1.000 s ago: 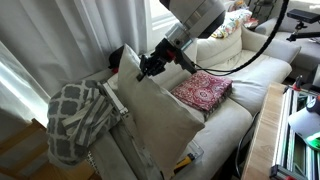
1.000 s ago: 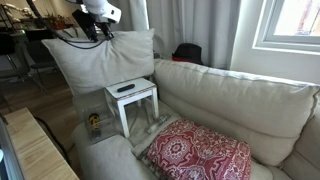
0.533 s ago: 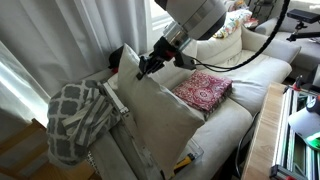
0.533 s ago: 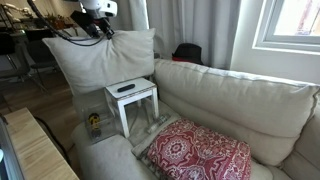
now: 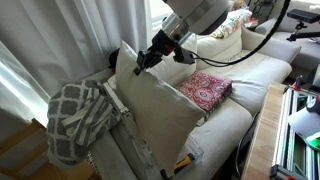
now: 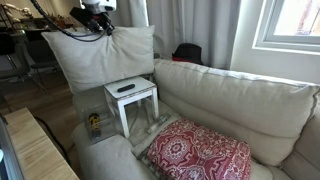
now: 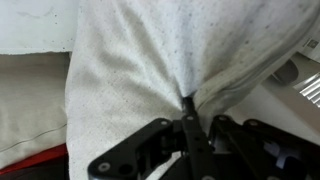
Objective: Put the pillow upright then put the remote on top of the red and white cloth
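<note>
My gripper will next carry the upper edge of the pillow (image 5: 155, 110), still short of upright, toward the lattice blanket on the sofa arm. Then it will open.
The large cream pillow (image 5: 155, 110) stands nearly upright on the sofa's end, also seen in an exterior view (image 6: 100, 58) and filling the wrist view (image 7: 150, 60). My gripper (image 5: 143, 62) is shut on the pillow's top edge, with the fabric pinched between the fingers (image 7: 188, 108); it also shows at the pillow's top (image 6: 97, 28). The red and white cloth (image 5: 203, 90) lies flat on the seat beside the pillow, and in an exterior view (image 6: 200, 152). The black remote (image 6: 125, 89) lies on a small white side table (image 6: 135, 102).
A grey-and-white lattice blanket (image 5: 75, 118) hangs over the sofa arm. A white cloth with a colorful pattern (image 5: 222, 32) and another cream cushion (image 5: 215, 52) sit at the sofa's back. Curtains and a window stand behind. A wooden table edge (image 6: 30, 150) is close by.
My gripper has lifted the pillow's top edge slightly higher, and the pillow stands a little more upright. The cloth and remote have not moved.
</note>
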`<state>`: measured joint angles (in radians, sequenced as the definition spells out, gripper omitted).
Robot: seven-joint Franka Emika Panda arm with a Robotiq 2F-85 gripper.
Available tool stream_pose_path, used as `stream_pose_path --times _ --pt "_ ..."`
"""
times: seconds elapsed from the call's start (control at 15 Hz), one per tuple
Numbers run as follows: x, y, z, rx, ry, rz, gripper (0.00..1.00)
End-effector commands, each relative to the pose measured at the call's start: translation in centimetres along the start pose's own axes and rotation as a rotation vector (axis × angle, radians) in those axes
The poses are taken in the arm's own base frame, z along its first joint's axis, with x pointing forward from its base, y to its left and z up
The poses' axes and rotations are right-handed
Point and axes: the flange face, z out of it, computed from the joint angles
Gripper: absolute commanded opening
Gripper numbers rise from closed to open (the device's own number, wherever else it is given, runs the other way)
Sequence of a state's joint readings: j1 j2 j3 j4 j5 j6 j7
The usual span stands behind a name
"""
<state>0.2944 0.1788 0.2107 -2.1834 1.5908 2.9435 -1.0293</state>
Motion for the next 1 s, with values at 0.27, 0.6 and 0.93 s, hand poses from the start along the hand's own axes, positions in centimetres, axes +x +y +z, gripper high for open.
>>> stream_pose_path --times 0.27,0.6,0.93 --pt "-0.1 -1.4 0.0 -0.086 0.029 -0.128 0.03" --pt "-1.6 -2.6 1.6 0.089 -0.089 -0.066 0.16" --pt "-2.3 -2.1 3.4 0.205 -0.197 -0.005 0.37"
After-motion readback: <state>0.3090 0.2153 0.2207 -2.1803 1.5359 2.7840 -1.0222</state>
